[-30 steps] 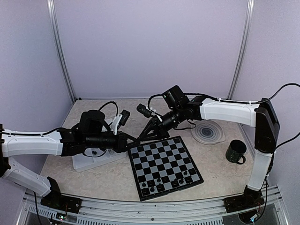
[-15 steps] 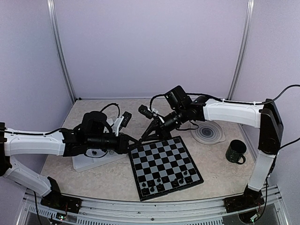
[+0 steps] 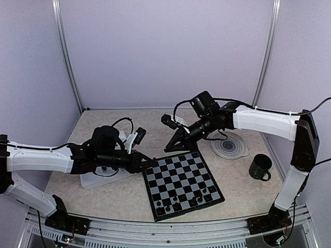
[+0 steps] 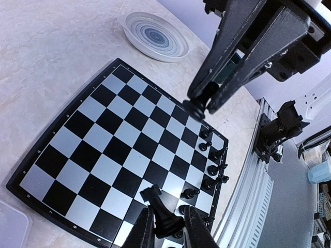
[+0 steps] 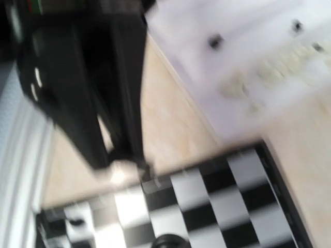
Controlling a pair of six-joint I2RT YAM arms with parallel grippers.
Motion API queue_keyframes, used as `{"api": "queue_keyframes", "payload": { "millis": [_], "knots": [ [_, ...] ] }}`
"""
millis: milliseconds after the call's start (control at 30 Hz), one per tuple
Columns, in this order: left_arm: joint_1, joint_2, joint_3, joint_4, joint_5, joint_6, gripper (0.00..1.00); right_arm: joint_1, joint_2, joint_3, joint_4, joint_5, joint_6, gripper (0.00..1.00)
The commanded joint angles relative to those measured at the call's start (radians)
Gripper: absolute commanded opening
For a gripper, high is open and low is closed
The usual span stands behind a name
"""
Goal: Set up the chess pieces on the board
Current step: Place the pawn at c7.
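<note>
The right gripper will next move back across the board and down onto the dark second-row square (image 3: pixel 197 192) to release its black piece, because that square is empty.
The board (image 3: pixel 181 178) lies flat at centre, with several black chess pieces (image 3: pixel 183 199) standing along its near edge. My left gripper (image 3: pixel 151 164) is at the board's left edge. In the left wrist view it (image 4: pixel 168 212) is shut on a black chess piece (image 4: pixel 155 199), held above the squares. My right gripper (image 3: pixel 168 150) hangs over the board's far left corner. Its closed fingers (image 4: pixel 227 77) carry a small black chess piece (image 4: pixel 195 109) at their tips. The right wrist view is blurred, with that piece (image 5: pixel 170 242) dark at the bottom edge over the board (image 5: pixel 207 196).
A white compartment tray (image 3: pixel 98 180) sits under my left arm, left of the board. A round grey ringed plate (image 3: pixel 229 145) lies at the back right, with a dark mug (image 3: pixel 260 168) in front of it. An aluminium rail (image 3: pixel 170 232) runs along the near edge.
My right gripper has closed and moved right, away from the left gripper, to the board's far corner. My left gripper has slid right and nearer, over the board's left edge.
</note>
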State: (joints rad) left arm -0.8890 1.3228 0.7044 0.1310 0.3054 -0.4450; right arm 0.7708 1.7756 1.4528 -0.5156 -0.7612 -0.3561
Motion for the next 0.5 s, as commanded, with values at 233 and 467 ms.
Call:
{"api": "queue_keyframes", "payload": {
  "millis": [233, 467],
  "knots": [
    [-0.005, -0.05, 0.005, -0.026, -0.04, 0.027, 0.19, -0.013, -0.189, -0.236, -0.303, 0.421, -0.367, 0.0],
    [-0.005, -0.042, 0.005, -0.025, -0.041, 0.031, 0.19, -0.004, -0.102, -0.266, -0.377, 0.392, -0.366, 0.0]
  ]
}}
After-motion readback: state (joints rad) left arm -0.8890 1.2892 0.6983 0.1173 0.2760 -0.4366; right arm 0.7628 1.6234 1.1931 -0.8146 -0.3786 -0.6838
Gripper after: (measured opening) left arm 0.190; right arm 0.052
